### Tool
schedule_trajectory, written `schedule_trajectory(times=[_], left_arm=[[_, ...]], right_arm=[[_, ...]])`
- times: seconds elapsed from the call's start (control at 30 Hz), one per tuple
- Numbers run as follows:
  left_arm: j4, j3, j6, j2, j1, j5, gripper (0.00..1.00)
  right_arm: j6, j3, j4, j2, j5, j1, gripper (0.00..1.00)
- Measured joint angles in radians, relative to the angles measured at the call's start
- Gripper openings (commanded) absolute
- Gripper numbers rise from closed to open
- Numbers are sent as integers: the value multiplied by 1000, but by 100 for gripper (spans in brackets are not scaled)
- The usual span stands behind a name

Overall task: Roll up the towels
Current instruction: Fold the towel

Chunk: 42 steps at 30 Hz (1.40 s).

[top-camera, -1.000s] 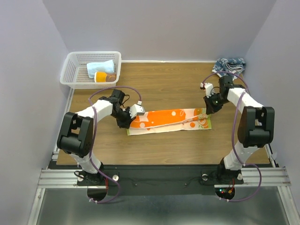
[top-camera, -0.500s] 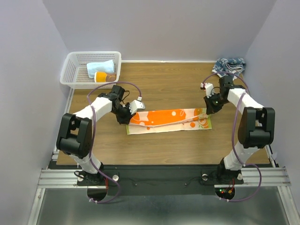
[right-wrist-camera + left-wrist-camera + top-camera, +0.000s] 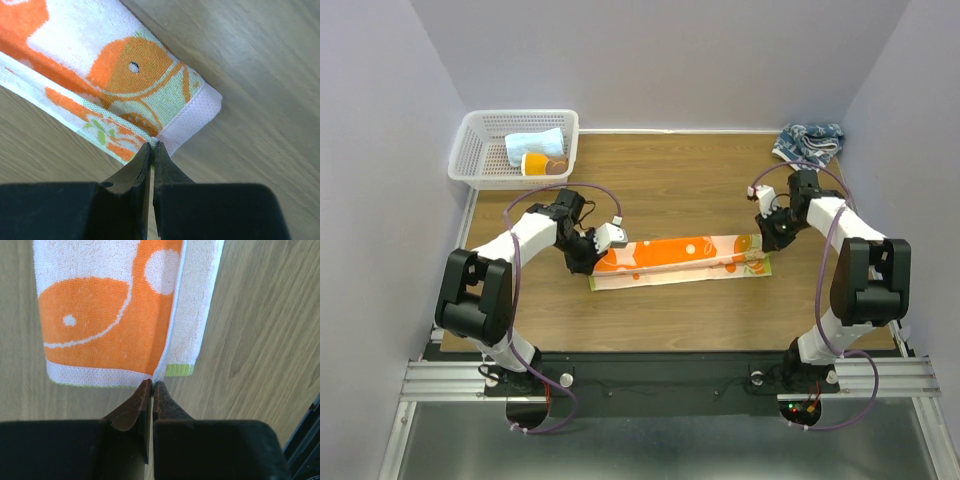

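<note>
My left gripper carries the towel's folded edge back over the lower layer's bare part next, and then releases it by the towel's near edge.
The white towel with orange prints and a green edge [image 3: 680,258] lies folded lengthwise into a long strip across the middle of the table. My left gripper [image 3: 592,252] is shut on its left end, pinching the folded edge [image 3: 152,381]. My right gripper [image 3: 766,238] is shut on its right end, pinching the fold at the hem [image 3: 152,145]. The orange print shows in the left wrist view [image 3: 105,325] and in the right wrist view [image 3: 135,65]. The dark-blue-and-white towel [image 3: 808,138] lies crumpled at the far right corner.
A white mesh basket [image 3: 470,150] stands at the far left and holds a light-blue cloth [image 3: 535,146] and an orange roll [image 3: 538,163]. Walls close in the table on the left, back and right.
The towel's upper flap has been drawn slightly nearer at the right end, and the strip is about as wide as before. My right gripper has moved slightly nearer, still holding the towel end. My left gripper has risen slightly, still holding the left end.
</note>
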State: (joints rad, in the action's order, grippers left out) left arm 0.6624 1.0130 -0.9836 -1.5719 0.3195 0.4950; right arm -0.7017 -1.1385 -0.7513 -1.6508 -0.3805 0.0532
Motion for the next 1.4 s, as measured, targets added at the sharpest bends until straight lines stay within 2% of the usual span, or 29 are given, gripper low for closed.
schedule_trajectory(times=[0.43, 0.63, 0.9, 1.33, 1.37, 1.4], left_arm=[[-50, -24, 10, -75, 1, -8, 0], [-41, -16, 17, -74, 2, -10, 0], [11, 12, 14, -30, 6, -3, 0], [37, -26, 0, -1, 66, 20, 0], [35, -35, 0, -3, 67, 19, 8], [32, -48, 0, -8, 68, 19, 17]], right_arm=[[-16, 34, 0, -46, -2, 0, 1], [-5, 18, -6, -33, -7, 0, 1], [-8, 14, -31, 61, -7, 0, 1], [-48, 39, -36, 28, 12, 0, 1], [-51, 40, -37, 26, 12, 0, 6], [-54, 45, -39, 19, 12, 0, 30]])
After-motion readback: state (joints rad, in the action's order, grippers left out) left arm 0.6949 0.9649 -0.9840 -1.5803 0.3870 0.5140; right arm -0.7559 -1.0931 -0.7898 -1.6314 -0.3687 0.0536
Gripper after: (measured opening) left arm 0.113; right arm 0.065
